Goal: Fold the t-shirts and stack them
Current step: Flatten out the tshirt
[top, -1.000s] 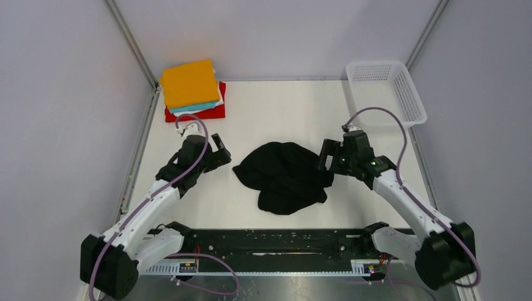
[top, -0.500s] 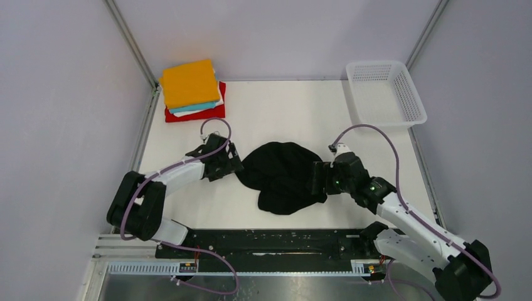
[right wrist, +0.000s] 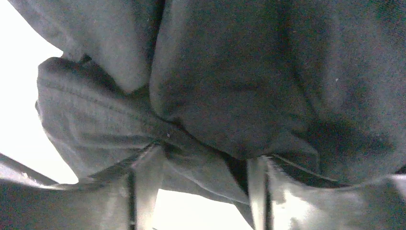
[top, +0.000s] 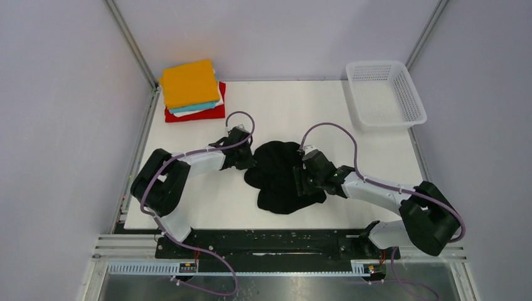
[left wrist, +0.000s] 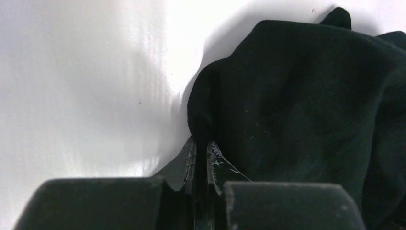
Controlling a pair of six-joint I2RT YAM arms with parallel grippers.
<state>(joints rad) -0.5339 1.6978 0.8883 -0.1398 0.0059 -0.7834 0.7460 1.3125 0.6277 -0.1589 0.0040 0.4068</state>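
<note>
My left gripper should raise the crumpled shirt to spread it, then lower outward and release, as bare tabletop by the stack's near edge lies outward of it.
A crumpled black t-shirt (top: pixel 282 179) lies in the middle of the white table. My left gripper (top: pixel 247 159) is at the shirt's left edge. In the left wrist view its jaws (left wrist: pixel 201 146) are pinched together on a fold of the black cloth (left wrist: pixel 297 96). My right gripper (top: pixel 302 182) is low over the shirt's right half. In the right wrist view its fingers (right wrist: pixel 146 184) stand apart with a bunched fold of the shirt (right wrist: pixel 230 72) lying between them, and the right gripper (right wrist: pixel 201 165) is not closed. A stack of folded t-shirts (top: pixel 190 88), orange on top of teal, white and red, sits at the back left.
A white mesh basket (top: pixel 411 94) stands at the back right corner. Metal frame posts and grey walls bound the table on the left, right and back. A black rail (top: pixel 276 241) runs along the near edge between the arm bases.
Both arms reached inward and down onto the black shirt. The left gripper went from wide open to pinched on the shirt's left edge. The right gripper's fingers have narrowed around a fold.
</note>
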